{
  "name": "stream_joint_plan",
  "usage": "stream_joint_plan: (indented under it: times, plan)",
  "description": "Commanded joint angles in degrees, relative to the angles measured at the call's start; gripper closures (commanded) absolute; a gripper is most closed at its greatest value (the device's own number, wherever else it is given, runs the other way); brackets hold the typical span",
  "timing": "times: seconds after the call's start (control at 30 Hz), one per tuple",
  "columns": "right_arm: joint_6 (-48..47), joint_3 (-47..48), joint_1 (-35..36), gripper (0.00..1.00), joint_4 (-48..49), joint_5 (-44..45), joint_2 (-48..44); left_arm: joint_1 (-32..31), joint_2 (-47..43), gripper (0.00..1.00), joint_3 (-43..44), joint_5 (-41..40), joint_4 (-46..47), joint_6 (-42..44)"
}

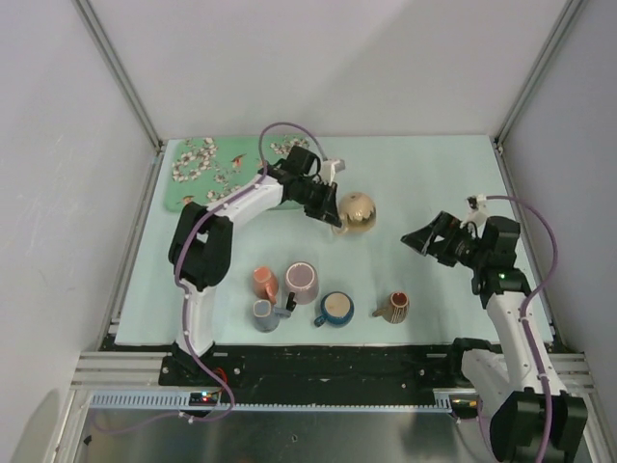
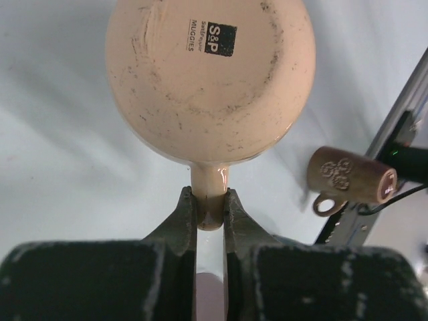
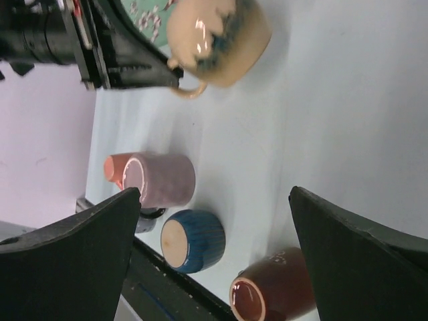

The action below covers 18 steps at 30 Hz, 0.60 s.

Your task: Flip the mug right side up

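Observation:
The left gripper is taking up the handle, so next the robot's right gripper needs to tilt up, move across to the cream mug and close over the mug's rim away from that handle.
The cream mug with a glossy beige body is held off the pale table, its unglazed base with a black maker's stamp facing the left wrist camera. My left gripper is shut on the mug's handle, the fingers pinching it from both sides. In the right wrist view the mug hangs beside the left gripper. My right gripper is open and empty, to the right of the mug, its wide fingers framing the cups below.
A row of cups stands near the front edge: a salmon cup, a pink mug, a grey mug, a blue cup and a brown mug. A green floral mat lies at the back left.

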Motion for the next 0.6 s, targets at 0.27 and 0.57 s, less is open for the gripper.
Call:
stream_joint_plan:
  times: [0.27,0.57]
  plan:
    - [-32.52,-1.37,29.51,0.00,12.44,31.23,-4.25,5.26,-9.45,1.00,3.48,13.36,6.16,-27.90]
    - [-44.81,-4.06,28.06,0.00,31.29,26.94,-0.83,5.51,-15.87,1.00,3.40,22.32,6.21,-34.84]
